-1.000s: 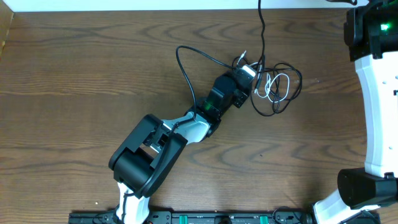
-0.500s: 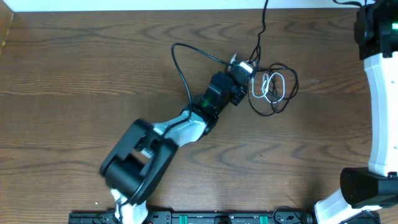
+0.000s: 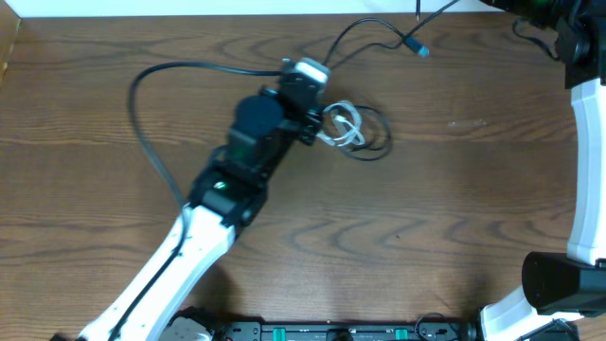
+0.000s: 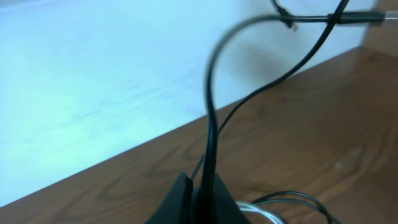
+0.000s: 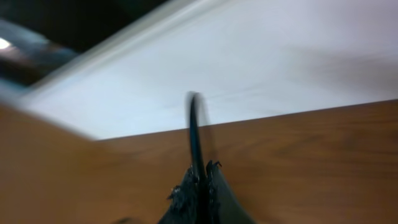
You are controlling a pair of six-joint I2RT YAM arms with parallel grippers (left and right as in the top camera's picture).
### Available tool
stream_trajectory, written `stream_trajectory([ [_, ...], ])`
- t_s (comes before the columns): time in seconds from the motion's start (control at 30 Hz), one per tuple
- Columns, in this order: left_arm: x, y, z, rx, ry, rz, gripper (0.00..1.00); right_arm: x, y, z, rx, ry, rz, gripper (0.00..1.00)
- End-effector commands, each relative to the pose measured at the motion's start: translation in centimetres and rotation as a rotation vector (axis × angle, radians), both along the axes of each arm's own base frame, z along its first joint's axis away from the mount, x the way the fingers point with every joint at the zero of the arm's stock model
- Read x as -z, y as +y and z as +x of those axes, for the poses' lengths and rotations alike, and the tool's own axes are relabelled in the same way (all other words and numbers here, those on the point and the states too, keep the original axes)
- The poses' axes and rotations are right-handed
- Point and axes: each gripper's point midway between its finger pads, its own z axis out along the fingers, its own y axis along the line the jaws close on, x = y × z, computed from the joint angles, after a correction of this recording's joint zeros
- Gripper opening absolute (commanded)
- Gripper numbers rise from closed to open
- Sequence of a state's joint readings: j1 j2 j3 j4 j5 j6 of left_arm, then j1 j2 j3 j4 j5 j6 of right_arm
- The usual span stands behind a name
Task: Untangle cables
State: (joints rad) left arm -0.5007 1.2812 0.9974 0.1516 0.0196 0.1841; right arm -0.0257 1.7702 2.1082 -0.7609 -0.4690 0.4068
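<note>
Next, my right gripper comes down over the bare tabletop and opens its fingers to release the black cable, as that clear wood lies below the gripper.
My left gripper [image 3: 317, 68] is shut on a black cable [image 3: 365, 26] that arcs up and right to a blue-tipped plug [image 3: 419, 49]. In the left wrist view the same black cable [image 4: 210, 124] rises from between the fingertips [image 4: 202, 190] and a thinner strand crosses it near the top. A small white cable coil [image 3: 343, 128] lies beside the gripper, tangled with a black loop [image 3: 377, 144]. My right gripper [image 5: 202, 182] is shut on a black cable [image 5: 195, 130]. In the overhead view it sits at the top right edge, mostly cut off.
The left arm's own thick black cord [image 3: 142, 123] sweeps out in a wide loop to the left. The white right arm [image 3: 587, 170] runs down the right edge. A pale wall [image 4: 93, 74] borders the table's far edge.
The left gripper closed on the black cable and swung left and back, dragging the white coil and black loop leftward. The cable now stretches up to the right.
</note>
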Motion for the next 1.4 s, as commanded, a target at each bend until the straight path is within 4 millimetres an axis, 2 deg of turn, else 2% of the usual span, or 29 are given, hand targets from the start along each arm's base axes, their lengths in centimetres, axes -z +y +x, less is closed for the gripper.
stream_trajectory([
  [0.0,-2.4,3.3,0.0,-0.074,-0.036,-0.010,0.08,1.3,-5.7,1.0,0.235,-0.015,-0.299,0.01],
  [0.07,-2.8,4.7,0.0,-0.104,-0.038,-0.012,0.08,1.8,-7.3,0.9,0.305,0.007,-0.372,0.01],
  [0.1,-3.1,5.6,0.1,-0.126,-0.038,-0.023,0.08,2.2,-9.1,0.6,0.383,0.036,-0.442,0.01],
  [0.23,-3.2,5.7,0.1,-0.127,-0.040,-0.027,0.08,3.1,-12.5,-0.3,0.520,0.099,-0.583,0.01],
  [0.4,-3.2,5.6,0.0,-0.135,-0.020,-0.076,0.08,5.5,-14.3,-0.8,0.538,0.195,-0.649,0.01],
  [0.57,-3.2,5.7,0.0,-0.136,-0.020,-0.076,0.08,7.2,-21.1,-2.2,0.788,0.331,-0.837,0.01],
  [0.67,-3.2,5.7,0.0,-0.136,-0.020,-0.076,0.08,9.3,-23.3,-2.6,0.805,0.411,-0.856,0.01],
  [0.7,-3.2,5.7,0.0,-0.136,-0.020,-0.076,0.08,10.1,-23.8,-2.7,0.800,0.439,-0.840,0.02],
  [0.73,-3.2,5.6,0.0,-0.135,-0.020,-0.076,0.08,11.1,-23.9,-2.7,0.779,0.463,-0.818,0.15],
  [0.8,-3.2,5.6,0.0,-0.135,-0.020,-0.076,0.08,12.9,-23.1,-2.4,0.693,0.494,-0.743,0.31],
  [0.83,-3.2,5.6,0.0,-0.136,-0.018,-0.080,0.08,13.9,-21.9,-1.8,0.604,0.493,-0.671,0.57],
  [0.87,-3.2,5.6,0.0,-0.136,-0.016,-0.085,0.08,14.3,-20.6,-1.3,0.520,0.480,-0.622,0.68],
  [0.9,-3.2,5.6,0.0,-0.134,-0.014,-0.089,0.08,14.5,-19.3,-0.9,0.445,0.464,-0.585,0.78],
  [0.97,-3.2,5.6,0.0,-0.139,-0.002,-0.118,0.08,14.6,-16.2,-0.2,0.278,0.418,-0.499,0.89],
  [1.07,-3.2,5.0,-0.2,-0.110,0.006,-0.133,0.08,14.4,-12.7,0.0,0.132,0.385,-0.379,0.98],
  [1.17,-3.6,3.8,-0.7,-0.030,0.004,-0.150,0.08,14.5,-10.4,-0.4,0.041,0.387,-0.319,0.99],
  [1.37,-4.6,3.0,-0.9,0.009,-0.006,-0.218,0.08,15.2,-8.9,-1.5,-0.014,0.432,-0.314,0.99],
])
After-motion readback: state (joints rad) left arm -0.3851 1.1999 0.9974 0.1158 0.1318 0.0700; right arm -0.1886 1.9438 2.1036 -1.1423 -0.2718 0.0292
